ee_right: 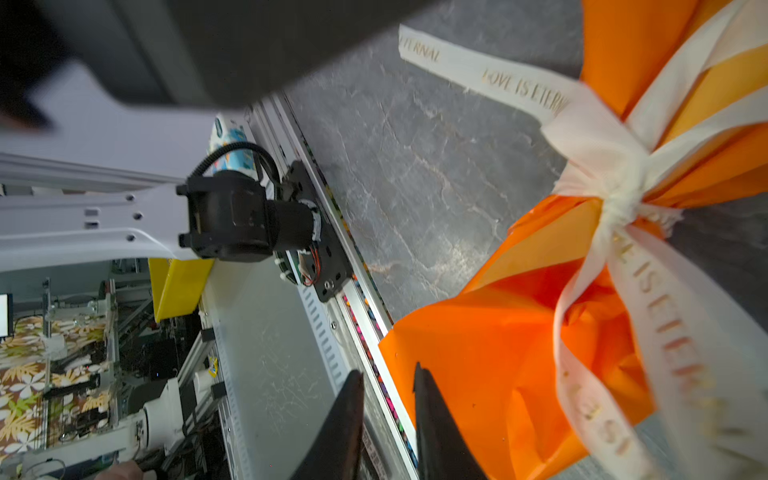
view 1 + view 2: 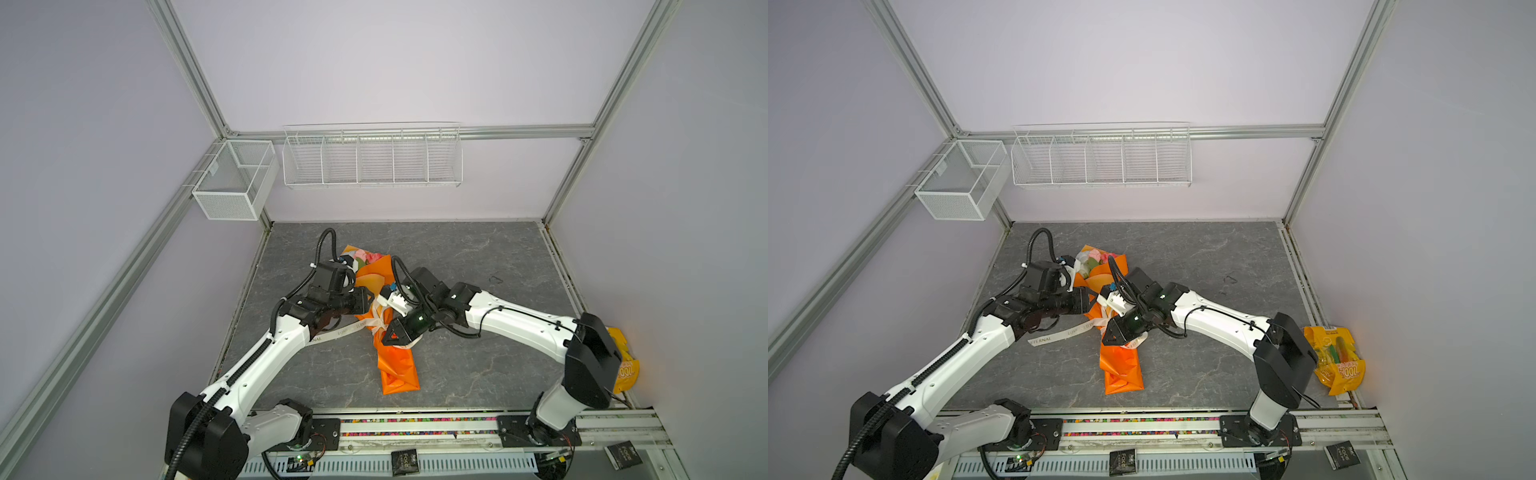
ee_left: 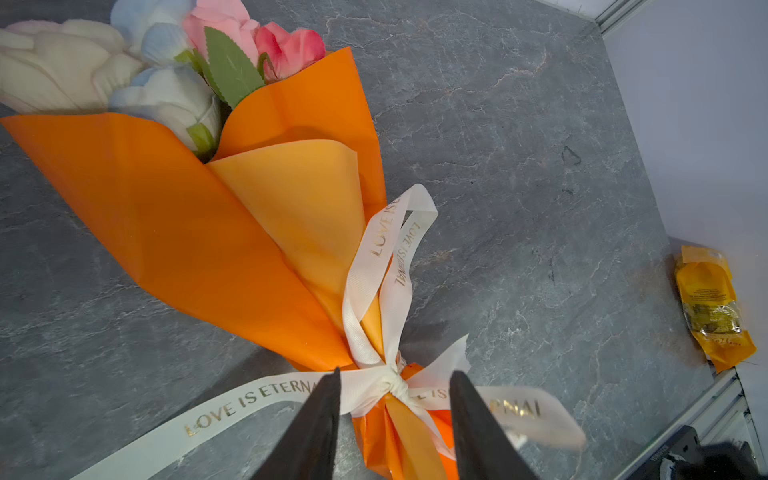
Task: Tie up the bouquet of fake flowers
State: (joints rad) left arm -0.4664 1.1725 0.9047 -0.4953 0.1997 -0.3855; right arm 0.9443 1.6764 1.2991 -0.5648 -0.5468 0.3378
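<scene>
My left gripper swings across the wrap's narrow part next and lowers onto the loop of ribbon by my right gripper, since that loop juts past the knot.
The bouquet of fake flowers lies mid-table, pink, cream and white blooms peeking from an orange wrap. A cream lettered ribbon is knotted round the wrap's narrow waist, one long tail trailing left on the table. My left gripper is open, its fingers straddling the knot. My right gripper hovers beside the knot, jaws slightly apart with nothing between them.
A yellow snack packet lies at the table's right edge behind the right arm. White wire baskets hang on the back and left walls. A small dark scrap lies at the right rear.
</scene>
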